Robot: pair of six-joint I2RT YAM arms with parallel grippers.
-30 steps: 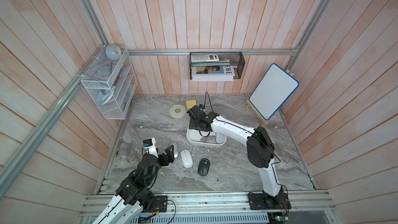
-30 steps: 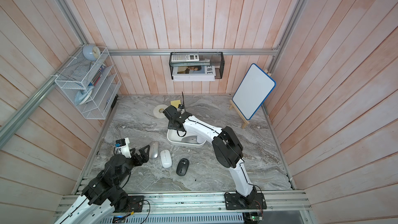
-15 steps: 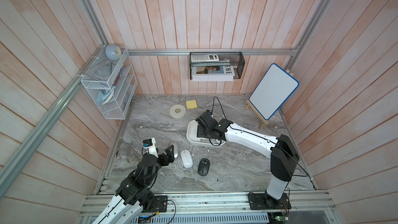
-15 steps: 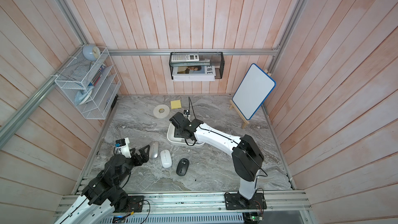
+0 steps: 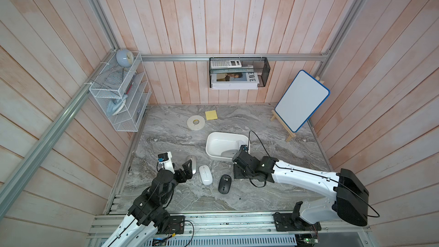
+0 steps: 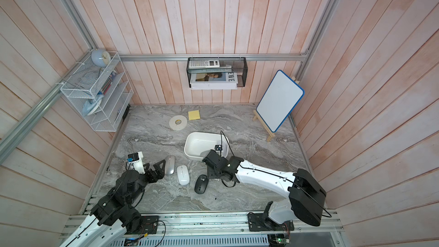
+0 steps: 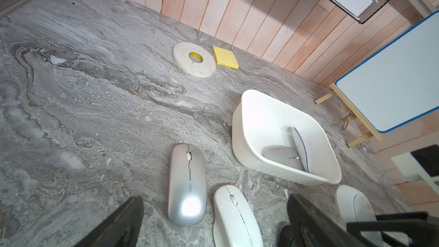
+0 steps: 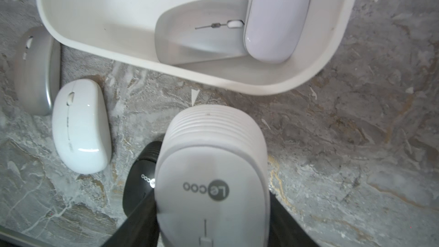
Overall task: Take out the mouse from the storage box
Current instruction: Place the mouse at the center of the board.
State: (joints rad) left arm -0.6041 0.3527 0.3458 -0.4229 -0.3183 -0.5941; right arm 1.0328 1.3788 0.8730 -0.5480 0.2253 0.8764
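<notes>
My right gripper is holding the Lecoo mouse and will next move back from the box and go down, to let go of the Lecoo mouse on the bare, empty spot of the tabletop beside the black mouse.
The white storage box sits mid-table. Inside it a silver mouse lies flat and a pale mouse leans against the wall. My right gripper is shut on a light grey Lecoo mouse, outside the box, in front of its near wall and just right of a black mouse. In both top views the arm hides the held mouse. My left gripper stands open to the left of a silver mouse and a white mouse on the table.
A tape roll and a yellow sticky pad lie toward the back wall. A whiteboard on an easel stands at the back right. A white wire rack hangs on the left wall, a black mesh basket on the back wall.
My right arm has swung from over the storage box to the table in front of it, carrying the grey mouse. The left arm has not moved.
</notes>
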